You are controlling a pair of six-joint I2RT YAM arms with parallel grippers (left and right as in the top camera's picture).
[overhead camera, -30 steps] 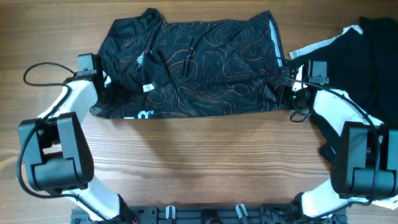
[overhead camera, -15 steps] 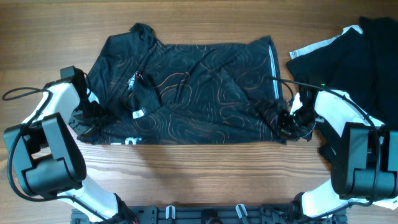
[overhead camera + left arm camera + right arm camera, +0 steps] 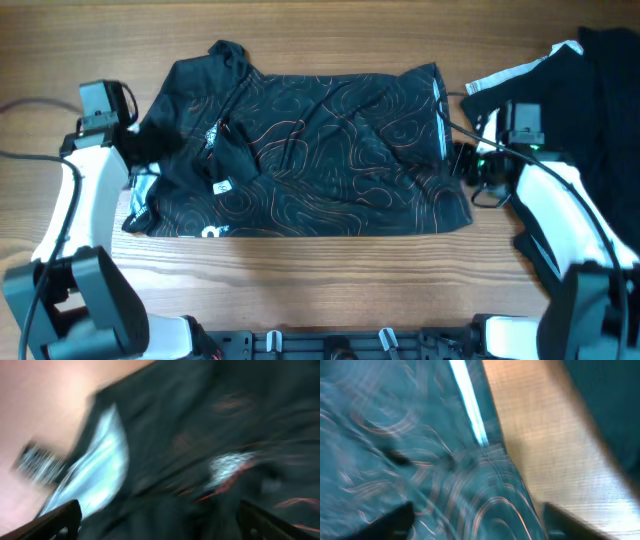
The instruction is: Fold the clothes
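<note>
My left gripper should next move outward past the pale panel [image 3: 140, 195] and down onto the jersey's far corner [image 3: 181, 76]. That corner lies outward of my fingers, and its edge lies exposed.
The clothes, a black jersey [image 3: 320, 140] with thin orange-red contour lines, lies spread flat across the middle of the table, with a pale side panel [image 3: 140, 195] showing at its left edge. My left gripper [image 3: 150, 145] hovers over the jersey's left edge with its jaws wide apart and nothing between them. The blurred left wrist view shows the gripper [image 3: 160, 525] above dark cloth and the pale panel [image 3: 100, 470]. My right gripper [image 3: 465, 160] is open over the right edge. In the right wrist view the gripper [image 3: 480, 525] spans printed cloth beside a pale stripe [image 3: 470, 405].
A second dark garment [image 3: 590, 90] with a white stripe lies at the back right, close to the right arm. Bare wooden table [image 3: 320, 280] runs along the front. A mounting rail [image 3: 330, 345] sits at the front edge.
Both grippers drew the jersey toward the front of the table, then opened and let it go. Both have risen above its side edges.
</note>
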